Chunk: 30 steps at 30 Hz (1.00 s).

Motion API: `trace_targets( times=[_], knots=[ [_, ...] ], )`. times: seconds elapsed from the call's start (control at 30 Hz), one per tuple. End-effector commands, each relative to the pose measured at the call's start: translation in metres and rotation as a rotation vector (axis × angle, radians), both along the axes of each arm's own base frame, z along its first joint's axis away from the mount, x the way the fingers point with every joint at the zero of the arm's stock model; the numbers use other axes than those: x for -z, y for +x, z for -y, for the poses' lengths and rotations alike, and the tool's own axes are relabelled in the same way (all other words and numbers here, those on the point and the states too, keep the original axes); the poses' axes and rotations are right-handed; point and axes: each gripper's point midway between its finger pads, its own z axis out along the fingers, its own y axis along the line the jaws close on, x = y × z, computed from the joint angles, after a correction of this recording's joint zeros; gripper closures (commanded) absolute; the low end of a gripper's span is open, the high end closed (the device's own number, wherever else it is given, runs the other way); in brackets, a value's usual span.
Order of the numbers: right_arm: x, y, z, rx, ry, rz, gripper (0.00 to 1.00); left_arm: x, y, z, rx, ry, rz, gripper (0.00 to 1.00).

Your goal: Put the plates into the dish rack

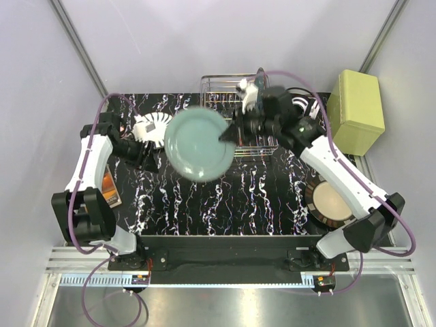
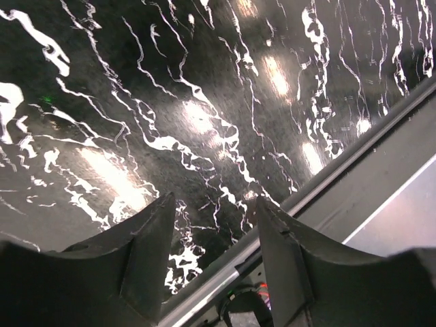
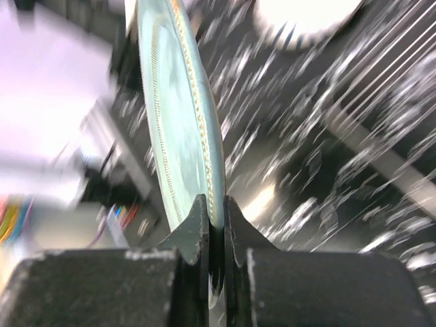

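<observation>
The plate hangs nearly flat outside, so my right gripper will next carry it outward, turn it upright, lower it into the rack's far end and release it.
My right gripper is shut on the rim of the plain pale green-blue plate and holds it in the air, in front of the silver wire dish rack. In the right wrist view the plate stands edge-on between my fingers, and the gripper is shut on its rim. The white plate with black stripes lies at the left, next to my left gripper. That gripper is open and empty above the marbled table. The beige plate with the dark brown rim lies at the right, partly under my right arm. I cannot make out the dark teal plate.
A solid yellow-green box stands at the back right beside the rack. An orange-brown flat packet lies at the table's left edge. The table's metal front rail runs well in front of my left gripper. The striped plate also shows blurred in the right wrist view.
</observation>
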Motion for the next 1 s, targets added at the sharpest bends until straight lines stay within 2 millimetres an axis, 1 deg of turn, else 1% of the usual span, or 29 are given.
trace_targets(
  times=[0.0, 0.03, 0.07, 0.13, 0.17, 0.23, 0.27, 0.3, 0.33, 0.37, 0.43, 0.47, 0.53, 0.57, 0.6, 0.63, 0.7, 0.73, 0.8, 0.83, 0.9, 0.97],
  knots=[
    [-0.088, 0.084, 0.019, 0.263, 0.057, 0.305, 1.00, -0.014, 0.015, -0.002, -0.072, 0.016, 0.079, 0.46],
    [-0.099, 0.099, 0.023, 0.319, 0.067, 0.345, 1.00, -0.015, 0.017, -0.001, -0.075, 0.014, 0.086, 0.46],
    [-0.108, 0.119, 0.030, 0.409, 0.055, 0.386, 1.00, -0.016, 0.018, -0.001, -0.079, 0.009, 0.092, 0.46],
    [-0.125, 0.139, 0.038, 0.501, 0.060, 0.458, 1.00, -0.020, 0.022, -0.001, -0.091, 0.005, 0.112, 0.46],
    [-0.132, 0.156, 0.049, 0.599, 0.042, 0.492, 1.00, -0.021, 0.022, 0.000, -0.093, 0.000, 0.114, 0.46],
    [-0.147, 0.167, 0.054, 0.651, 0.041, 0.547, 1.00, -0.020, 0.023, 0.001, -0.096, -0.007, 0.118, 0.46],
    [-0.156, 0.177, 0.062, 0.717, 0.036, 0.574, 1.00, -0.020, 0.022, 0.002, -0.094, -0.012, 0.115, 0.46],
    [-0.164, 0.181, 0.068, 0.770, 0.046, 0.582, 1.00, -0.018, 0.023, 0.002, -0.098, -0.015, 0.111, 0.46],
    [-0.168, 0.185, 0.071, 0.796, 0.048, 0.587, 1.00, -0.016, 0.021, 0.003, -0.097, -0.019, 0.105, 0.46],
    [-0.177, 0.186, 0.071, 0.792, 0.046, 0.618, 1.00, -0.015, 0.021, 0.004, -0.097, -0.024, 0.100, 0.46],
    [-0.188, 0.187, 0.074, 0.806, 0.061, 0.658, 1.00, -0.011, 0.019, 0.005, -0.100, -0.033, 0.091, 0.46],
    [-0.191, 0.190, 0.077, 0.817, 0.035, 0.688, 1.00, -0.010, 0.020, 0.006, -0.098, -0.040, 0.090, 0.46],
    [-0.189, 0.201, 0.087, 0.892, -0.011, 0.707, 1.00, -0.007, 0.019, 0.007, -0.101, -0.045, 0.084, 0.46],
    [-0.188, 0.213, 0.102, 1.008, -0.050, 0.710, 1.00, -0.007, 0.019, 0.008, -0.101, -0.049, 0.089, 0.46],
    [-0.182, 0.220, 0.106, 1.027, -0.110, 0.720, 1.00, -0.006, 0.020, 0.008, -0.107, -0.052, 0.089, 0.46],
    [-0.180, 0.231, 0.113, 1.101, -0.153, 0.726, 1.00, -0.004, 0.019, 0.009, -0.108, -0.055, 0.083, 0.46],
    [-0.174, 0.241, 0.121, 1.175, -0.213, 0.722, 1.00, -0.002, 0.018, 0.010, -0.118, -0.063, 0.082, 0.46],
    [-0.170, 0.251, 0.125, 1.234, -0.253, 0.732, 1.00, -0.001, 0.019, 0.010, -0.120, -0.067, 0.087, 0.46],
    [-0.165, 0.259, 0.130, 1.298, -0.286, 0.733, 1.00, -0.001, 0.017, 0.011, -0.124, -0.068, 0.091, 0.46],
    [-0.158, 0.266, 0.132, 1.340, -0.318, 0.738, 1.00, 0.000, 0.018, 0.010, -0.127, -0.070, 0.097, 0.46],
    [-0.151, 0.272, 0.133, 1.367, -0.341, 0.740, 1.00, 0.001, 0.013, 0.012, -0.130, -0.076, 0.102, 0.46],
    [-0.139, 0.280, 0.129, 1.359, -0.366, 0.737, 1.00, 0.002, 0.012, 0.014, -0.134, -0.086, 0.108, 0.46]
  ],
)
